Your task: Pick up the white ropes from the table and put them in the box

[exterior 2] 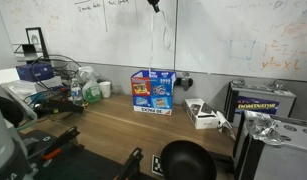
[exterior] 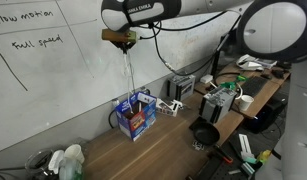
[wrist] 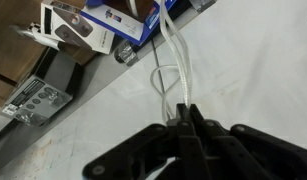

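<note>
My gripper moves down toward the open top of the blue box (exterior: 135, 101) next, since the white ropes still stretch high above it.
My gripper (exterior: 120, 38) is high above the table (exterior: 143, 155), close to the whiteboard, and is shut on the white ropes (exterior: 127, 70). The ropes hang straight down as thin strands (exterior 2: 165, 45) to the top of the blue box (exterior: 136, 115), which stands upright on the table (exterior 2: 123, 125) against the wall. In the wrist view the gripper (wrist: 183, 115) pinches the ropes (wrist: 171, 60), which form a loop and run down to the box (wrist: 123, 20). In an exterior view the box (exterior 2: 153, 90) shows red and white print. The ropes' lower ends are hidden at the box's top.
Grey electronics gear (exterior: 221, 100) and a small white device (exterior 2: 203, 115) stand beside the box. A round black object (exterior 2: 188, 160) lies near the table's front. A green bottle (exterior 2: 93, 92) and clutter sit at the other end. The whiteboard (exterior 2: 233, 35) rises behind.
</note>
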Tool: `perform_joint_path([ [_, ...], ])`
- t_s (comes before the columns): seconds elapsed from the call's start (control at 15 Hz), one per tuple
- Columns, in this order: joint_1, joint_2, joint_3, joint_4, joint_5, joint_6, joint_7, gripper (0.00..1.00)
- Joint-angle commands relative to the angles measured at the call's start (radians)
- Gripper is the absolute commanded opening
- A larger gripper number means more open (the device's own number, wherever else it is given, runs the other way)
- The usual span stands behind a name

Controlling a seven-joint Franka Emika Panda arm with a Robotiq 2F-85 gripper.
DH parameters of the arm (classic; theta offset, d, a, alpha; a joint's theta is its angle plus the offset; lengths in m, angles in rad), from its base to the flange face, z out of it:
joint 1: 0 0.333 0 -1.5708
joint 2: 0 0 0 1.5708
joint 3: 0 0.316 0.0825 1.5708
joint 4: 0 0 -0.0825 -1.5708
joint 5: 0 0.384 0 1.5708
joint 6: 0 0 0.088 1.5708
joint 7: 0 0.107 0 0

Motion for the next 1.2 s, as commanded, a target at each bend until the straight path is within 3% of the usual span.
perform_joint_path([
  [0.0, 0.005, 0.058, -0.033, 0.038, 0.067, 0.025, -0.019, 0.01],
  [0.6, -0.002, 0.086, -0.043, -0.03, 0.215, 0.013, -0.118, 0.01],
  [1.13, -0.008, 0.102, -0.041, -0.064, 0.291, -0.064, -0.227, 0.01],
])
